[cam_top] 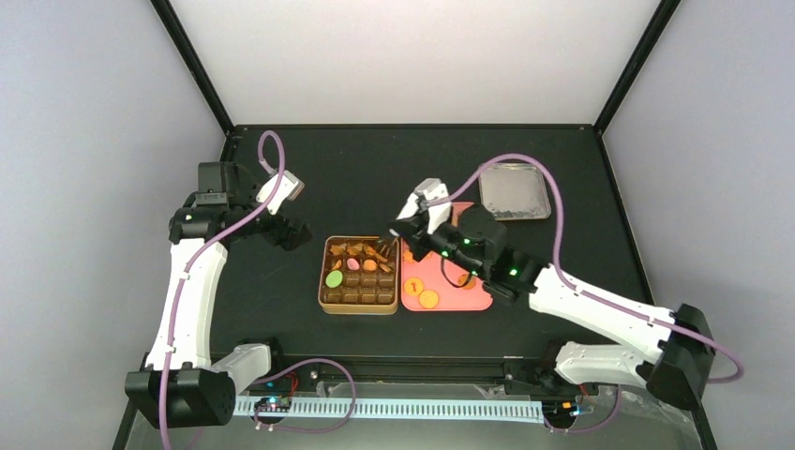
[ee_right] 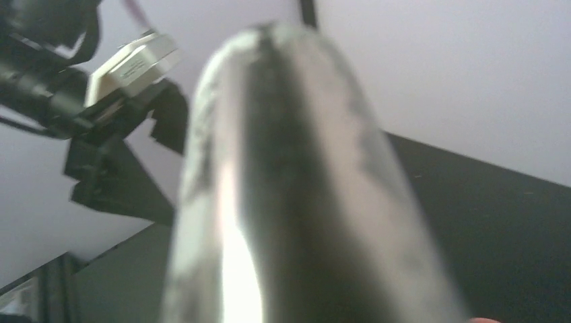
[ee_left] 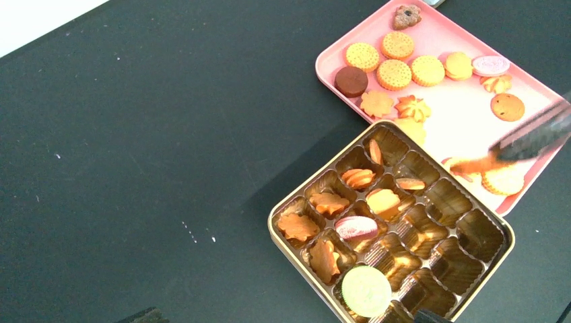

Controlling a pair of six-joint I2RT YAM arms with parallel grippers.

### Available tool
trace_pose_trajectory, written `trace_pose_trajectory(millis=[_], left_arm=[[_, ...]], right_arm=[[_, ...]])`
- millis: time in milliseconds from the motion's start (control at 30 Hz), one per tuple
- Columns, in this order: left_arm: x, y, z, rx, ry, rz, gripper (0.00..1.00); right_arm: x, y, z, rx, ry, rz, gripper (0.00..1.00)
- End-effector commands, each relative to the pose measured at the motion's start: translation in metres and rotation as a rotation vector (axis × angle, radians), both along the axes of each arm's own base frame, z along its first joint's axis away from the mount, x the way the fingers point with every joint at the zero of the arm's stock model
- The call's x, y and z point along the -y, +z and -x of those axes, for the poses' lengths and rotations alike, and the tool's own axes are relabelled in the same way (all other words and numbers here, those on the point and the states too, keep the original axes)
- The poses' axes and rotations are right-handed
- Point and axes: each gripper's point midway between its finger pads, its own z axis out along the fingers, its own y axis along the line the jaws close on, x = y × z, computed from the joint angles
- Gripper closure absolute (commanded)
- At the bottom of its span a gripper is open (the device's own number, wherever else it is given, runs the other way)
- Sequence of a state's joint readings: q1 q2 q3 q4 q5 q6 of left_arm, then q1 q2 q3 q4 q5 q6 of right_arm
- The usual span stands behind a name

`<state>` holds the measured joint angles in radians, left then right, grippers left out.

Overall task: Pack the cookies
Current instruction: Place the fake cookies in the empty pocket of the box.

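Observation:
The tin's section beside the green cookie is empty. My right gripper should next move across the tin (ee_left: 464,272) until the ends of its tongs are over that section, then let go of the orange cookie.
Several cookies (ee_left: 394,73) lie on a pink tray (ee_left: 464,101). Others sit in the compartments of a gold tin (ee_left: 464,272), among them a pale pink one (ee_left: 355,227) and a green round one (ee_left: 365,291). My right gripper (cam_top: 419,225) is shut on metal tongs (ee_left: 535,136), which fill the right wrist view (ee_right: 296,195). The tong tips pinch an orange cookie (ee_left: 471,165) over the tray's edge beside the tin. My left gripper (cam_top: 289,231) hovers left of the tin, open and empty; only its fingertips (ee_left: 145,315) show in the left wrist view.
The tin (cam_top: 357,302) and the tray (cam_top: 469,298) lie side by side at the table's middle. A silver lid (cam_top: 513,192) lies at the back right. The right arm reaches over the tray.

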<state>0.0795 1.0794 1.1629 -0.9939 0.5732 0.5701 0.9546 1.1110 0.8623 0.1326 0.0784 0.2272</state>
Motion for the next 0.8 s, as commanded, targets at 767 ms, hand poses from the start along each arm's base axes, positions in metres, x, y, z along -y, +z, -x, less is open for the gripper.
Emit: trace_pose_trajectory(millis=[767], left_arm=[[-0.006,0.012,0.002,0.015,0.009,0.012,0.03]], right_arm=[[-0.093,-0.041,-0.010,-0.138,0.107,-0.083,0.99]])
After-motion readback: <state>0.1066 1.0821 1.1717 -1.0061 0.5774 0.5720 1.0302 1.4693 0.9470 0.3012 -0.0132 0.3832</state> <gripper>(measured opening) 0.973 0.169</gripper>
